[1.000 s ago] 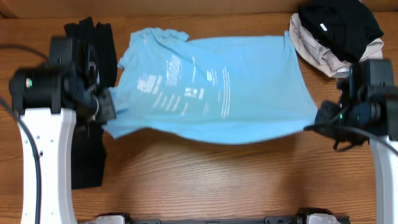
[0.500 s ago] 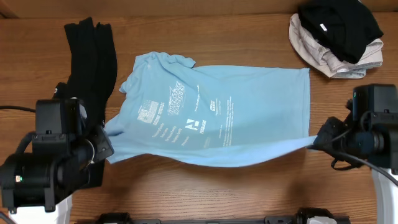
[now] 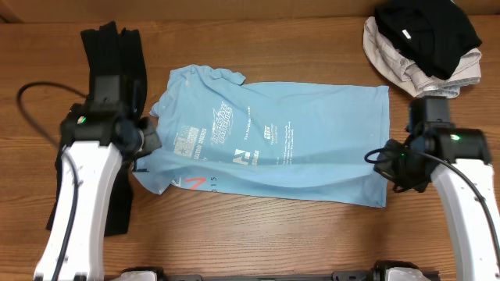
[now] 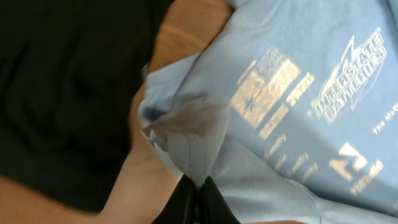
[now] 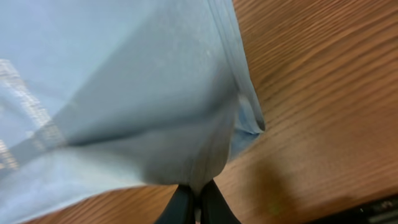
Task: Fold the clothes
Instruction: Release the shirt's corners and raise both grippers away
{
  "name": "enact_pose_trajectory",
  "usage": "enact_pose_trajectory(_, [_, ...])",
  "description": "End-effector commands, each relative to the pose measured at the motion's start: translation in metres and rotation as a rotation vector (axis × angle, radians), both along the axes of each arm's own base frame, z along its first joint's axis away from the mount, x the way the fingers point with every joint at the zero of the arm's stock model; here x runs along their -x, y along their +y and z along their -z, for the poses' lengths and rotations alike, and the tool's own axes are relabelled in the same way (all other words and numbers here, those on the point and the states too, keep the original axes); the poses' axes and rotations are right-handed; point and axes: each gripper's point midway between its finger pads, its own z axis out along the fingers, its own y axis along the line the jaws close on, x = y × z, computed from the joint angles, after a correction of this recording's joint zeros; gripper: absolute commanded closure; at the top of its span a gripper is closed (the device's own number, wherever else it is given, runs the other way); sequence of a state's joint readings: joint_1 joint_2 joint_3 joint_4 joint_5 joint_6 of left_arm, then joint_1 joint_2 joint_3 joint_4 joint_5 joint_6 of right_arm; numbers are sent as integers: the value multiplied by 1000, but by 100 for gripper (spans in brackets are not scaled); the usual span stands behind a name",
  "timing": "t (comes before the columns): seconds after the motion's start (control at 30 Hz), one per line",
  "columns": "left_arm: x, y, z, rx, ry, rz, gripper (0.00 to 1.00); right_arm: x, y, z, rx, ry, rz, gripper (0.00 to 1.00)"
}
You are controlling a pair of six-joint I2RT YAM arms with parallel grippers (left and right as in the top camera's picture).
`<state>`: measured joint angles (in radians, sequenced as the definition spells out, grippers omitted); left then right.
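Observation:
I should next move my left gripper outward and down, past the flag print and onto the blue cloth beyond it, and let go of the cloth's bunched fold, because that part of the cloth is spread out.
The clothes here are chiefly a light blue T-shirt (image 3: 312, 133) with white lettering, spread across the middle of the table, neck to the left. A red-orange mark (image 3: 195, 182) shows near its front left edge. My left gripper (image 3: 148, 148) is shut on a pinch of the shirt's left side; in the left wrist view the fabric (image 4: 193, 134) rises in a peak from the closed tips (image 4: 198, 190). My right gripper (image 3: 383, 165) is shut on the hem at the right; the cloth (image 5: 155, 106) drapes away from its closed tips (image 5: 198, 191).
A black garment (image 3: 117, 62) lies in a long strip along the left, under and behind the left arm. A pile of black and beige clothes (image 3: 426, 43) sits at the back right corner. Bare wooden table (image 3: 258, 234) lies in front of the shirt.
The shirt has come down from a stretched hold and now lies flatter on the table. Both grippers moved down. The red-orange mark now shows.

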<state>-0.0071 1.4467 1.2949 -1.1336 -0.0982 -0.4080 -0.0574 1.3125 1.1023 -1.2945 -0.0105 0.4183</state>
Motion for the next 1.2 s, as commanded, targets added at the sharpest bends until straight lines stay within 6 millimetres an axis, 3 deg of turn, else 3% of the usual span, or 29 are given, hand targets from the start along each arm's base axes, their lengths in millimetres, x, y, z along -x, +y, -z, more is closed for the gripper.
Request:
enact_pose_trajectory(0.0, [-20,-7,27,-23,38,60,96,0,-4,29,12,54,8,96])
enact_pose_trajectory(0.1, [-50,-19,61,-19,42,97,96,-23,-6,57,13,40,8,96])
enact_pose_trajectory(0.2, [-65,-24,83,-19,47,109,96,-41,-7,70,14,16,9,96])
enact_pose_trajectory(0.47, [-97,-29,118,-19,6,115,92,-72,-9,94,18,-32,9,96])
enact_pose_trajectory(0.6, [-114,-30,114,-27,-59,132,96,-83,-10,95,24,-68,10,96])
enact_pose_trajectory(0.8, [-131,-31,93,-36,-109,158,96,-100,-11,82,29,-130,2,96])
enact_pose_trajectory(1.0, [-139,-31,71,-38,-121,160,96,-97,-10,69,29,-135,-13,96])
enact_pose_trajectory(1.17, [-144,-32,58,-34,-136,149,96,-100,-11,43,34,-184,-21,96])
